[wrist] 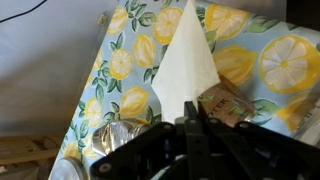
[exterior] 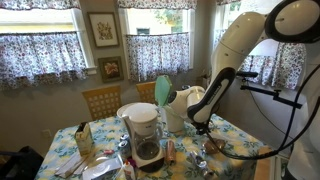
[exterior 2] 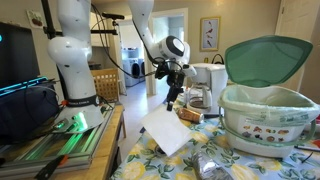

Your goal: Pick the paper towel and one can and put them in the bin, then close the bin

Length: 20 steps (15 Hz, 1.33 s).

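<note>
I should lower my gripper outward to the lemon-print cloth between the cans below it, lay the hanging towel flat and release its corner.
My gripper (exterior 2: pixel 172 101) is shut on the top corner of the white paper towel (exterior 2: pixel 165 131), which hangs down from it above the lemon-print tablecloth. In the wrist view the paper towel (wrist: pixel 186 62) spreads away from the closed fingers of the gripper (wrist: pixel 190 112). The cream bin (exterior 2: pixel 268 118) stands at the near right with its mint-green lid (exterior 2: pixel 268 57) raised. In an exterior view the bin (exterior: pixel 181 106) sits behind my gripper (exterior: pixel 200 128), its lid (exterior: pixel 163 92) upright. A shiny crushed can (wrist: pixel 115 136) lies on the cloth left of the fingers.
A white coffee maker (exterior: pixel 146 134) with a dark carafe stands mid-table. A brown can (wrist: pixel 227 104) lies under the towel's right edge. Another shiny can (exterior 2: pixel 211 166) lies near the table's front. A wooden chair (exterior: pixel 101 101) stands behind the table.
</note>
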Motion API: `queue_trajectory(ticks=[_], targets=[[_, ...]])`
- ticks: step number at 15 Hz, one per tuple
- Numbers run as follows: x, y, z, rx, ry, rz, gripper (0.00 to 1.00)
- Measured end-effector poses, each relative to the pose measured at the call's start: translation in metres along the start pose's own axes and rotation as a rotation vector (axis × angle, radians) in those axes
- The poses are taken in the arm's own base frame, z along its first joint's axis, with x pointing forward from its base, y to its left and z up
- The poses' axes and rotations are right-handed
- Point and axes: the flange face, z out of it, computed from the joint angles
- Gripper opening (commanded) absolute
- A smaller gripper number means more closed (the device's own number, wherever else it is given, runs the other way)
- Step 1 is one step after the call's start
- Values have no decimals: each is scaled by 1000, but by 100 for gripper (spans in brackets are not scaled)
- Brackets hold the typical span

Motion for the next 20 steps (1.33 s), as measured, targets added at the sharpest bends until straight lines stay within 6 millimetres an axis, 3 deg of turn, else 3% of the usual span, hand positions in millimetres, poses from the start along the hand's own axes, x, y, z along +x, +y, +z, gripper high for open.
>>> queue_trajectory(ticks=[20], targets=[[33, -39, 8, -50, 5, -90, 0]])
